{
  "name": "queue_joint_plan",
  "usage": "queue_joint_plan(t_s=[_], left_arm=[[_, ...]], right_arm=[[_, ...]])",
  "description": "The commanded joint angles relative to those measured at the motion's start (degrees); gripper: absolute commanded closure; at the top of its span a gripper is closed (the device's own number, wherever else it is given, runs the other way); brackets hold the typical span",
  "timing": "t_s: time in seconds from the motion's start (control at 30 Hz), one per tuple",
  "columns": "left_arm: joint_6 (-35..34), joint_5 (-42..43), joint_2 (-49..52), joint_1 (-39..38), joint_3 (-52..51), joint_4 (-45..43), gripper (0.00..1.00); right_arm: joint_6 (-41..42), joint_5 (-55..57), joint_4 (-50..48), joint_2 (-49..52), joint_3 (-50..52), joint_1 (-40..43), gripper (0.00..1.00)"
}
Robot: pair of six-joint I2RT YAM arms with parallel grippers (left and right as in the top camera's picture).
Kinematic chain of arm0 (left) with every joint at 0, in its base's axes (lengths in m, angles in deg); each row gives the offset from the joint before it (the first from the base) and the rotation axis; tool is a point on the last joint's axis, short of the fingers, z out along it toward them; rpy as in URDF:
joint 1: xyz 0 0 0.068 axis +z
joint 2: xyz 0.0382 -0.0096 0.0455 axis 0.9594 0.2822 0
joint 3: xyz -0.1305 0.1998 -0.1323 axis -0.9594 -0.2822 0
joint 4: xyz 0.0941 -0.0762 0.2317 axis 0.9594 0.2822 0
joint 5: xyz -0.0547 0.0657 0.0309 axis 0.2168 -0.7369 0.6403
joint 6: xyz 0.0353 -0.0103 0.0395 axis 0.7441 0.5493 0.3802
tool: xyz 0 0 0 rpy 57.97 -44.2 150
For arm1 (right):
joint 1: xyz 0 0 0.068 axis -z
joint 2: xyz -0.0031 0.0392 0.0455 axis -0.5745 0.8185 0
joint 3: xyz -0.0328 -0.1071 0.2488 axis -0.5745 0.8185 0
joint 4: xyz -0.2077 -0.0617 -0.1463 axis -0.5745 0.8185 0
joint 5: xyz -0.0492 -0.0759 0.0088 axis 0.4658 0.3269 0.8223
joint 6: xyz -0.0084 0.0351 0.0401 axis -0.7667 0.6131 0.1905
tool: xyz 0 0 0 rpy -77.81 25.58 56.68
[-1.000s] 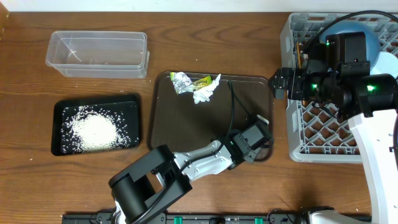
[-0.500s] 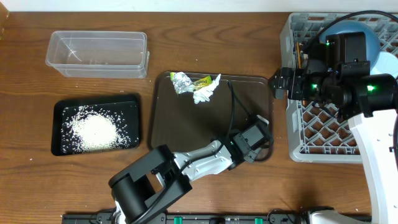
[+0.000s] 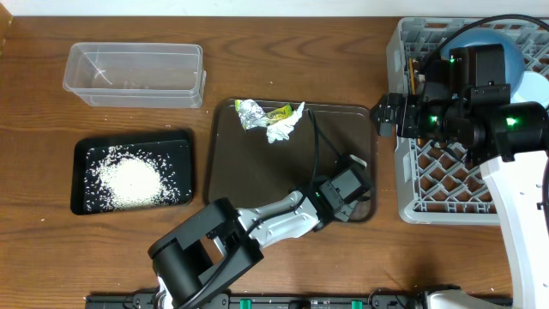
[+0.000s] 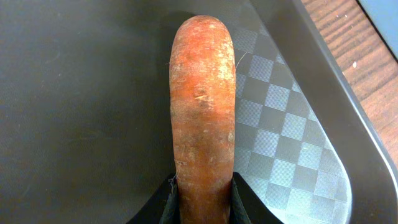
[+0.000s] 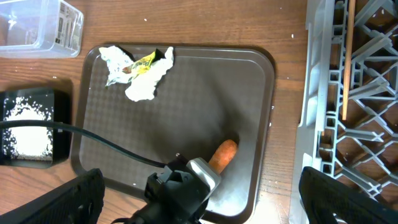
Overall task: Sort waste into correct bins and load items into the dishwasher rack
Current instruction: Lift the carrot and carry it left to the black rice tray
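The carrot and the black tray's rice [image 3: 140, 182] are food, so next my left gripper needs to lift, move left in the overhead view and lower to release the carrot there.
My left gripper [image 3: 350, 182] is shut on the small orange carrot [image 4: 202, 106] at the right front corner of the brown serving tray [image 3: 257, 180]. The carrot also shows in the right wrist view [image 5: 224, 154], sticking out past the left gripper. My right gripper [image 3: 386, 114] is open and empty, high above the gap between tray and grey dishwasher rack [image 3: 446, 184]. Crumpled foil [image 3: 250, 112], a green-yellow wrapper [image 3: 281, 111] and a white tissue [image 3: 281, 129] lie together at the tray's back edge. Rice [image 3: 129, 178] fills the black tray [image 3: 81, 150]. The clear tub [image 3: 77, 81] stands behind it.
The rack holds a blue bowl [image 3: 506, 51], a pale-blue cup [image 3: 536, 86] and chopsticks [image 5: 346, 59], partly hidden under my right arm. A black cable [image 3: 317, 146] from my left arm runs across the brown tray.
My left gripper has shifted slightly towards the back of the brown tray with the carrot in it. The right arm has not moved.
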State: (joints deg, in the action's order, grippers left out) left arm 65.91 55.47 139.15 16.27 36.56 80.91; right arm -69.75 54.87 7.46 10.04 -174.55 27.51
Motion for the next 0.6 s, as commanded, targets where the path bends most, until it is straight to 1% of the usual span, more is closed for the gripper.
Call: queue_joint_plan(t_s=[0.0,0.07,0.2,0.4,0.57], left_arm=[[-4.48,-0.72,-1.31,1.05,-0.11,0.15,0.77],[-6.95,-0.72,-1.31,1.7,-0.11,0.13,0.78],[-9.44,-0.7,-1.33,3.19,-0.11,0.59,0.81],[-9.44,-0.72,-3.65,5.42,-0.11,4.7,0.81],[-9.4,-0.74,-8.94,7.74,-0.11,7.17,0.81]], right_arm=[[0.0,0.35,0.07,-0.94,0.04,-0.35,0.01],[0.0,0.35,0.07,-0.94,0.04,-0.35,0.01],[0.0,0.35,0.07,-0.94,0.04,-0.35,0.01],[0.0,0.35,0.07,-0.94,0.04,-0.35,0.01],[0.0,0.35,0.07,-0.94,0.04,-0.35,0.01]])
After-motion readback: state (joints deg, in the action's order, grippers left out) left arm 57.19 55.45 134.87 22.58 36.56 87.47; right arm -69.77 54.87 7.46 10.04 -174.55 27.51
